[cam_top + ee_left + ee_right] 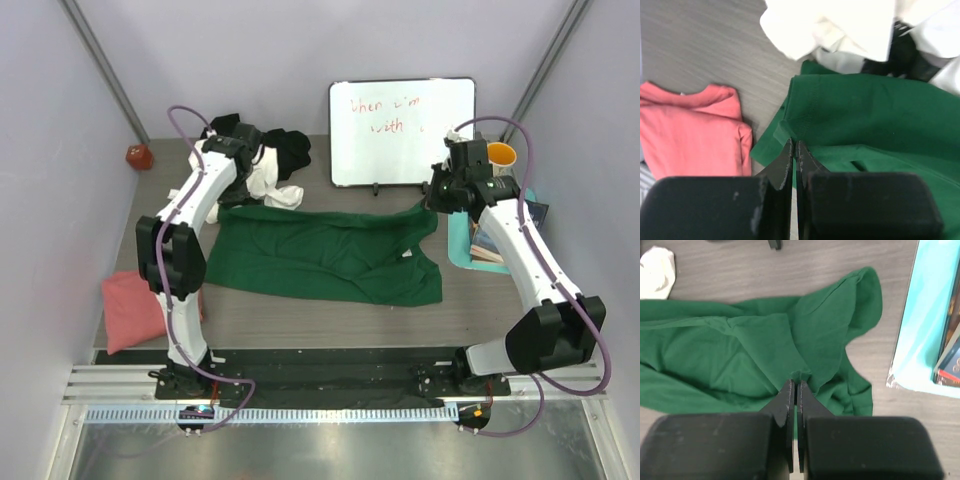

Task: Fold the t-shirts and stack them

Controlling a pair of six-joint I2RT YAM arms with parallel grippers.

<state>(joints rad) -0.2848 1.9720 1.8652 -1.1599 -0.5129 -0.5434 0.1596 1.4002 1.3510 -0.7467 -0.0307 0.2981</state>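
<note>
The dark green t-shirt's pinched corner goes back and down over the dark green t-shirt's near edge (414,299) (855,410) next. My right gripper then releases it, since that edge lies flat below.
The dark green t-shirt (330,255) lies spread across the middle of the table. My left gripper (228,195) is shut on its far left edge (805,115). My right gripper (437,200) is shut on a pinch of its far right corner (805,371). The salmon pink t-shirt (135,308) lies folded at the near left and also shows in the left wrist view (687,132). The white t-shirt (270,180) and the black t-shirt (288,148) lie bunched together at the back left. The white one also shows in the left wrist view (840,25).
A whiteboard (400,130) stands at the back. A teal bin (462,240) with a mug (500,157) and small items lies at the right, seen also in the right wrist view (927,325). A small red block (139,156) sits at the far left.
</note>
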